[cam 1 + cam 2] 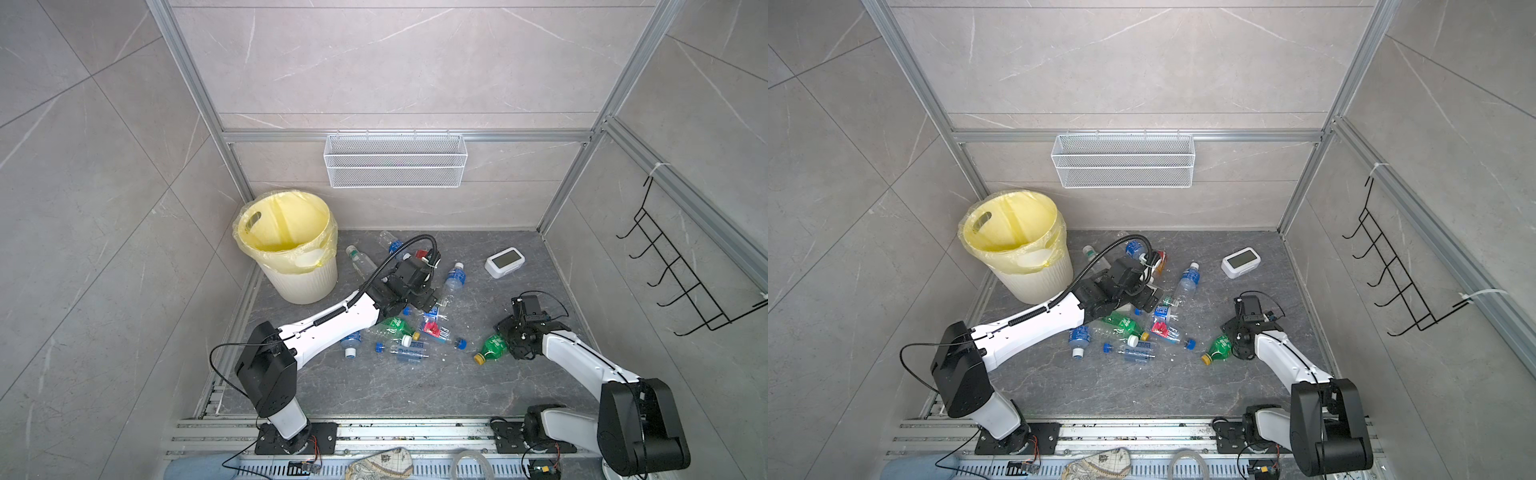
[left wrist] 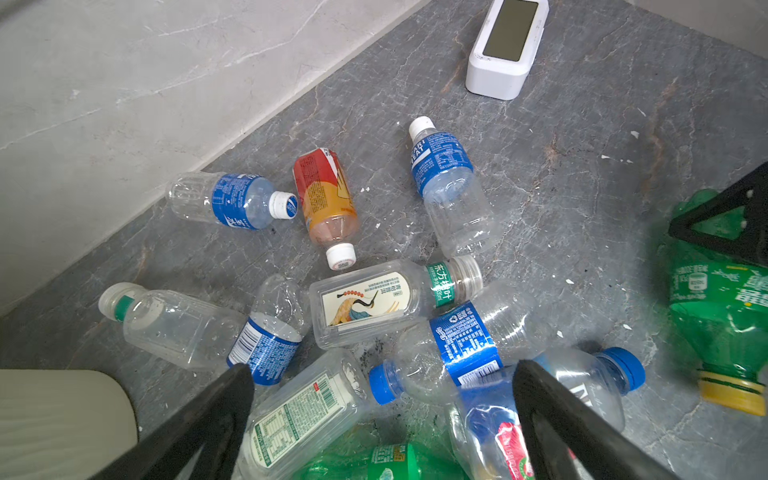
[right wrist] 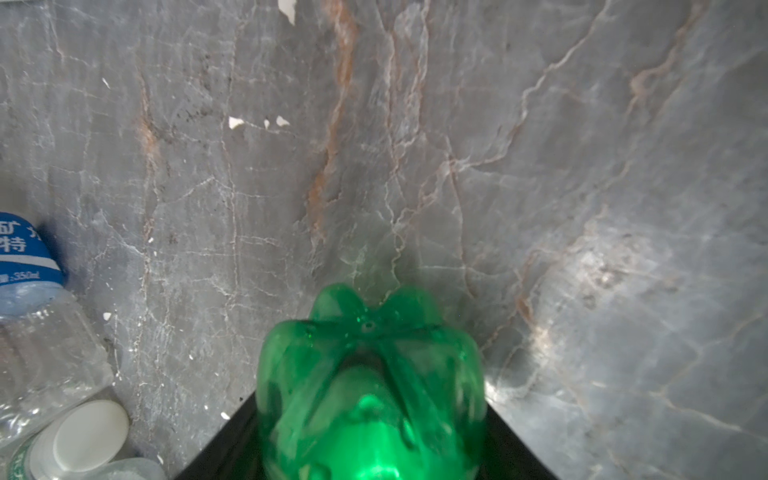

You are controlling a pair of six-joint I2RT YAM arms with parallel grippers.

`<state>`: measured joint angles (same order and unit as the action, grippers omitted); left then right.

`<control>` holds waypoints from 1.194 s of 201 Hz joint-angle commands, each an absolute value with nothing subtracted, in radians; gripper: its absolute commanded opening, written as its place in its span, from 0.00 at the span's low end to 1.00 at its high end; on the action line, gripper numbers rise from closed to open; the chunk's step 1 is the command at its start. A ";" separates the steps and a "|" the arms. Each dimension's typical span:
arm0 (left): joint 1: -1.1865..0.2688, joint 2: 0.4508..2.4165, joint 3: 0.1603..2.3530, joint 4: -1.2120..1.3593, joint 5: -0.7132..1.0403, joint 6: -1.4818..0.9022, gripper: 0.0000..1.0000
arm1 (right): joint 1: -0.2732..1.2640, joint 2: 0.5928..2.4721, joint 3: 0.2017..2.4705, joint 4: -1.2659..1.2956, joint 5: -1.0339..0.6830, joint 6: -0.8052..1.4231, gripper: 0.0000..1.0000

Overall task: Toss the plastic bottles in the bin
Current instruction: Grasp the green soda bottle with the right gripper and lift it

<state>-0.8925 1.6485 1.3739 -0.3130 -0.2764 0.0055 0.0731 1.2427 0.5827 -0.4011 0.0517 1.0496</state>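
I need to turn my left gripper next from above the pile toward the green bottle's end with the yellow cap [image 1: 480, 358] [image 2: 732, 389] and close, since that end sticks out free of my right gripper.
Several plastic bottles [image 1: 403, 336] lie scattered on the dark floor, mostly clear with blue labels. An orange-red bottle [image 2: 328, 195] lies at the back, and a green bottle [image 1: 395, 326] rests in the pile. The cream bin [image 1: 307, 282] with a yellow bag stands at the back left, also seen in a top view [image 1: 1038, 282]. My left gripper [image 2: 382, 365] hangs open above the pile, holding nothing. My right gripper [image 1: 511, 338] has its fingers pressed on both sides of another green bottle [image 3: 370, 374], which has a yellow cap and lies on the floor [image 1: 1219, 347].
A white digital clock [image 1: 505, 262] sits on the floor at the back right. On the back wall hangs a white wire basket [image 1: 395, 160]. A black hook rack [image 1: 685, 270] sticks out from the right wall. Aluminium frame rails border the floor.
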 commanded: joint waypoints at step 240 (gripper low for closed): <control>-0.819 1.514 1.214 -0.005 0.294 -0.428 0.84 | 0.427 1.354 1.184 -0.226 -0.094 0.956 0.53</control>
